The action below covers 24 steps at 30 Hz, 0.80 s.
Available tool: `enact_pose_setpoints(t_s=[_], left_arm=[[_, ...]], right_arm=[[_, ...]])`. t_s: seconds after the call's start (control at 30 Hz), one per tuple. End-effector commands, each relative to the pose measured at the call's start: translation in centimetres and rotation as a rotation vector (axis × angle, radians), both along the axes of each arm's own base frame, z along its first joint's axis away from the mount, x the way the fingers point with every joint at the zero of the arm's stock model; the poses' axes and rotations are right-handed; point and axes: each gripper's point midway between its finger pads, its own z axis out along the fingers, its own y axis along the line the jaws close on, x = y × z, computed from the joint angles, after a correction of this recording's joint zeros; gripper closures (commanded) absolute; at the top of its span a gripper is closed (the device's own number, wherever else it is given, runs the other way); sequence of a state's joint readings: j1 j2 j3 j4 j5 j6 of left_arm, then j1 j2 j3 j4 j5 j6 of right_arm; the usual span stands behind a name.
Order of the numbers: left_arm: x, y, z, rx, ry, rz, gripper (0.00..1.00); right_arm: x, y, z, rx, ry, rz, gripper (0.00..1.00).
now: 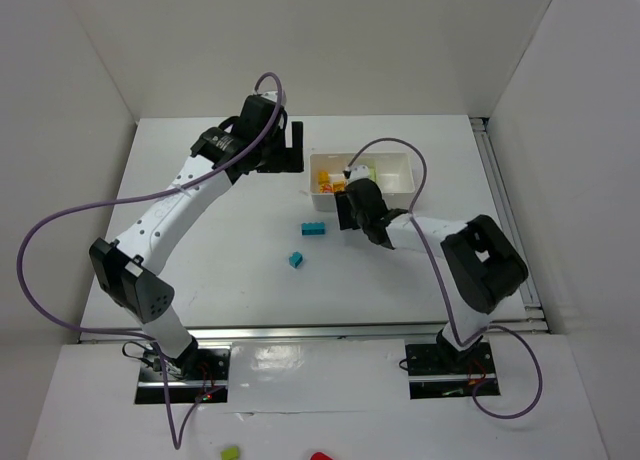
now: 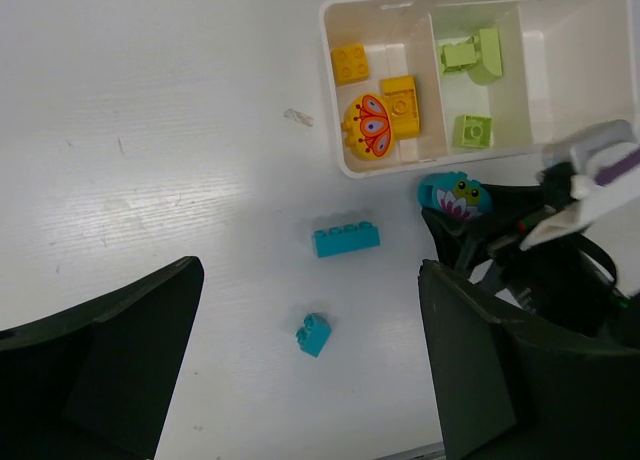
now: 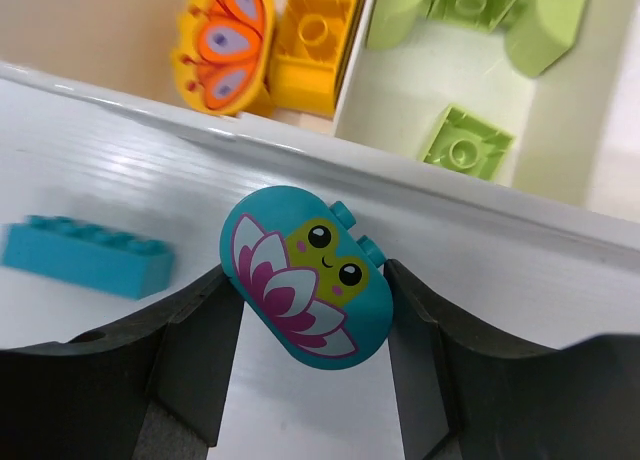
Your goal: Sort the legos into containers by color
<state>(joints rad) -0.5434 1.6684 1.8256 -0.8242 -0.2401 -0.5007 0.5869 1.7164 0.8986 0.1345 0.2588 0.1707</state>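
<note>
My right gripper lifts and carries the cyan frog lego (image 3: 305, 273) outward over the container beside the lime green legos next to open, because that container stands empty.
A white tray (image 2: 330, 100) holds yellow legos (image 2: 400, 105) and an orange butterfly piece (image 2: 367, 127) in its left container, and lime green legos (image 2: 472, 131) in the middle one. My right gripper (image 3: 312, 310) is just in front of the tray, both fingers pressed against a rounded cyan frog lego (image 3: 305, 273). A long cyan lego (image 2: 345, 237) and a small cyan lego (image 2: 314, 333) lie on the table to its left. My left gripper (image 2: 310, 280) hangs wide open high above them, holding nothing.
White walls enclose the table on three sides, and a metal rail (image 1: 505, 215) runs along its right edge. The tray's right container (image 2: 570, 60) has nothing in it. A green piece (image 1: 230, 451) and a red piece (image 1: 320, 457) lie beyond the near edge.
</note>
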Motion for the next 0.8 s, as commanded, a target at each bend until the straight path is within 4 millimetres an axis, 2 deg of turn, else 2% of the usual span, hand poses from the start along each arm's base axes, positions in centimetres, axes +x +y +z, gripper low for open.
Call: enact_pose_setpoints(t_s=[0.0,0.07,0.1,0.17,0.23,0.27,0.4,0.43,0.47,0.5,0.53,0.6,0.63,0.67,0.7,0.73,0.77], left_arm=[[0.3,-0.2,0.4,-0.012,-0.011,0.001,0.02],[0.3,-0.2,0.4,-0.012,-0.011,0.001,0.02],[0.2,-0.1,0.0,-0.006,-0.002,0.001,0.02],[0.1,-0.3,0.0,-0.012,0.002,-0.007,0.02],[-0.1,-0.1,-1.1,0.002,0.025,-0.007,0.02],[-0.3,-0.3,-1.5,0.001,0.038,-0.015,0.02],[-1.5,-0.8,-4.5,0.002,0.116,-0.034,0.02],[-1.9,-0.6,-6.0,0.019,0.143,-0.033,0.02],[-2.4,-1.3,-6.7,0.013,0.160,-0.046,0.02],[-3.1,-1.6,-7.2,0.009,0.178,-0.055,0.02],[-3.8,-1.8,-8.7,0.026,0.203,-0.066,0.02],[-4.8,-2.0,-9.7,0.022,0.230,-0.076,0.02],[-5.0,-2.2,-10.3,0.012,0.246,-0.077,0.02],[-5.8,-1.9,-11.1,0.018,0.270,-0.081,0.02],[-6.3,-1.9,-11.8,0.029,0.285,-0.089,0.02],[-6.6,-1.9,-11.8,0.020,0.284,-0.095,0.01],[-7.2,-1.5,-13.1,0.039,0.315,-0.093,0.00]], right_arm=[[-0.9,0.3,4.7,0.063,-0.078,-0.020,0.46],[-1.4,-0.4,5.7,0.065,-0.087,-0.040,0.47],[-1.6,-0.7,7.4,0.088,-0.113,-0.058,0.47],[-2.1,-2.3,8.3,0.063,-0.129,-0.112,0.47],[-2.4,-3.3,9.9,0.050,-0.150,-0.145,0.47],[-1.7,-4.7,10.3,0.048,-0.153,-0.194,0.47],[1.2,-7.7,12.9,0.050,-0.179,-0.313,0.47],[2.2,-8.1,12.3,0.045,-0.164,-0.337,0.47],[3.5,-9.0,13.2,0.049,-0.173,-0.369,0.47],[4.1,-9.4,12.9,0.046,-0.159,-0.389,0.47],[5.0,-9.6,11.9,0.031,-0.139,-0.403,0.47],[6.7,-10.4,12.5,0.045,-0.152,-0.439,0.47],[7.2,-10.7,11.4,0.030,-0.132,-0.448,0.46],[8.3,-10.7,12.2,0.044,-0.154,-0.457,0.46],[8.8,-11.3,11.8,0.035,-0.142,-0.472,0.43],[9.4,-11.1,10.5,0.020,-0.120,-0.472,0.40],[10.0,-11.6,10.8,0.024,-0.114,-0.491,0.35]])
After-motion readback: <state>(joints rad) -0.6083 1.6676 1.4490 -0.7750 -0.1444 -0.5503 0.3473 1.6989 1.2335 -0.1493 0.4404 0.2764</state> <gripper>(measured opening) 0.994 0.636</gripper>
